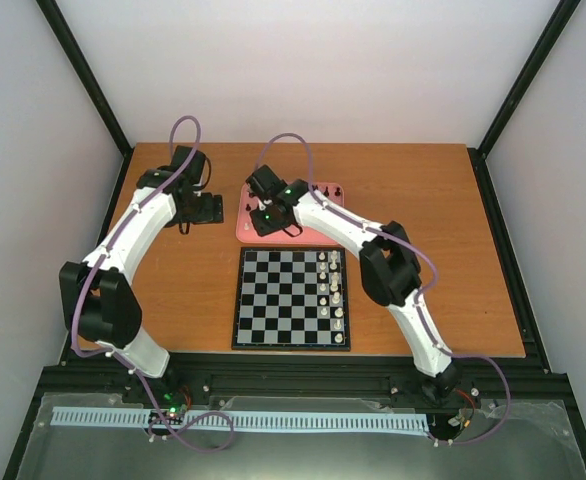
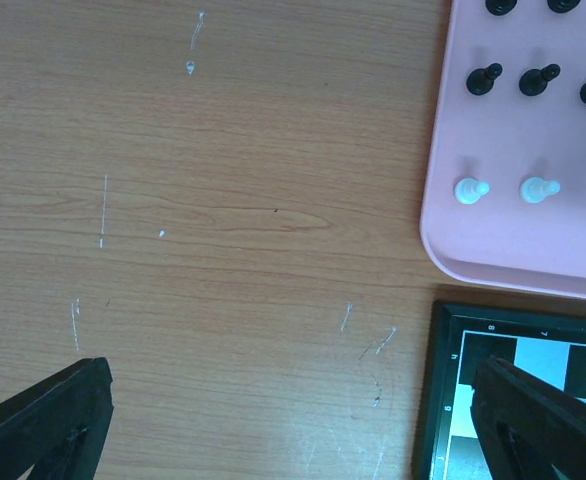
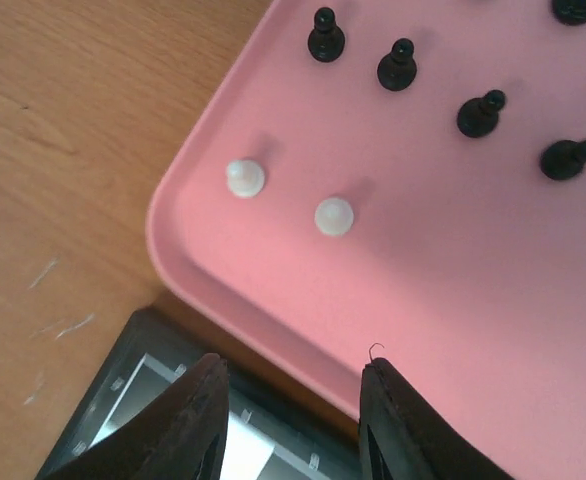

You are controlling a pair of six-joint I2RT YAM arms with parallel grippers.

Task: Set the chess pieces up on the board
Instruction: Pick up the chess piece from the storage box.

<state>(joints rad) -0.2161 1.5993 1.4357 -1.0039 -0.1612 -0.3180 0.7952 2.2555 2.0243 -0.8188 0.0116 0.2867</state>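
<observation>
The inner white piece stands below and outward of my right gripper's fingers, which hang over the tray's near rim, so they need to go outward and down around that piece next.
The board [image 1: 273,300] lies at the table's front edge, with several cream-white chess pieces [image 1: 335,295] standing in its two right-hand columns. The pink tray [image 1: 245,230] lies just behind it. My right gripper [image 3: 293,375] is open and empty, above the tray's near left corner [image 3: 453,260]. Two white pieces [image 3: 245,177] and several black pieces [image 3: 397,65] stand on the tray ahead of it. A board corner [image 3: 143,400] shows under its fingers. My left gripper [image 2: 293,400] is wide open and empty over bare wood left of the tray [image 2: 513,240], where white pawns [image 2: 470,189] and black pawns [image 2: 484,79] show.
The wooden table has black frame rails along its sides and white walls behind. The right arm [image 1: 373,240] reaches across the board's far right corner. The left arm [image 1: 133,230] lies along the table's left side. The board's corner [image 2: 453,400] shows beside the left gripper's right finger.
</observation>
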